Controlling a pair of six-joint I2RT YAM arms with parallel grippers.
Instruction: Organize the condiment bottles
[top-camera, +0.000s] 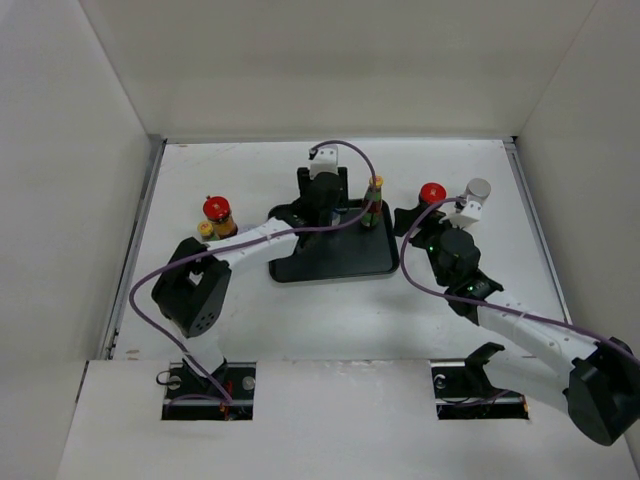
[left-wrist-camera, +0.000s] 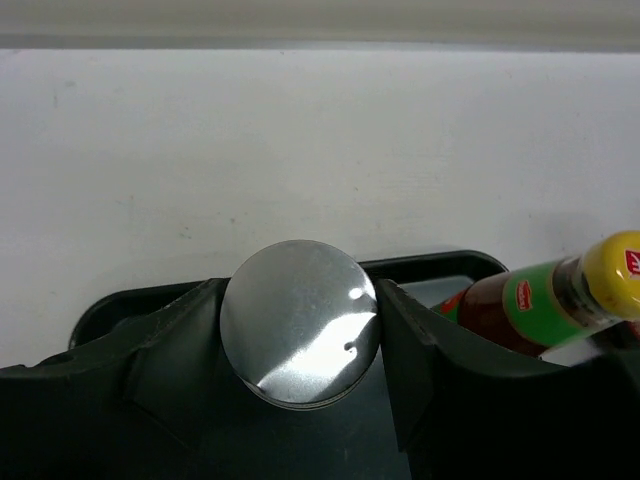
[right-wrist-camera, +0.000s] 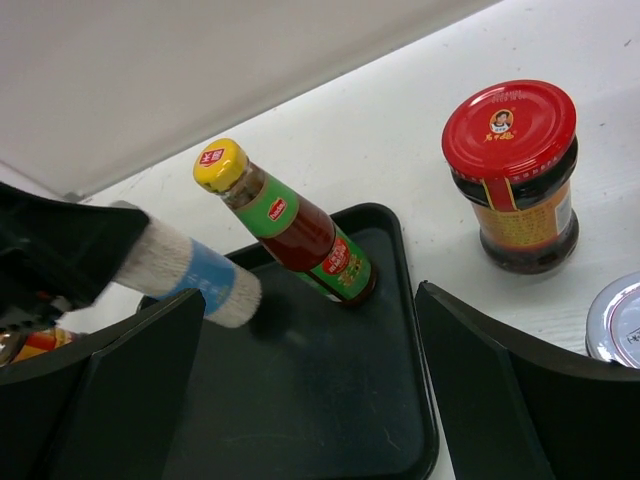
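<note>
Next, my left gripper will edge right in the top view over the open bottom of the tray beside the sauce bottle (left-wrist-camera: 432, 291), lower the shaker (left-wrist-camera: 300, 322) and release it.
My left gripper (top-camera: 322, 195) is shut on a silver-capped shaker (left-wrist-camera: 300, 322) with a white body and a blue label (right-wrist-camera: 190, 275). It holds the shaker upright, just above the back middle of the black tray (top-camera: 330, 262). A slim dark sauce bottle with a yellow cap (top-camera: 373, 203) stands on the tray's back right and also shows in the right wrist view (right-wrist-camera: 300, 230). My right gripper (top-camera: 425, 222) is open and empty over the tray's right edge (right-wrist-camera: 420, 440). A red-lidded jar (right-wrist-camera: 512, 175) and a grey-capped jar (top-camera: 478, 188) stand right of the tray.
Another red-lidded jar (top-camera: 217, 213) and a small yellow-capped bottle (top-camera: 205, 230) stand left of the tray. White walls close in the table at the back and on both sides. A purple cable loops over the tray's back.
</note>
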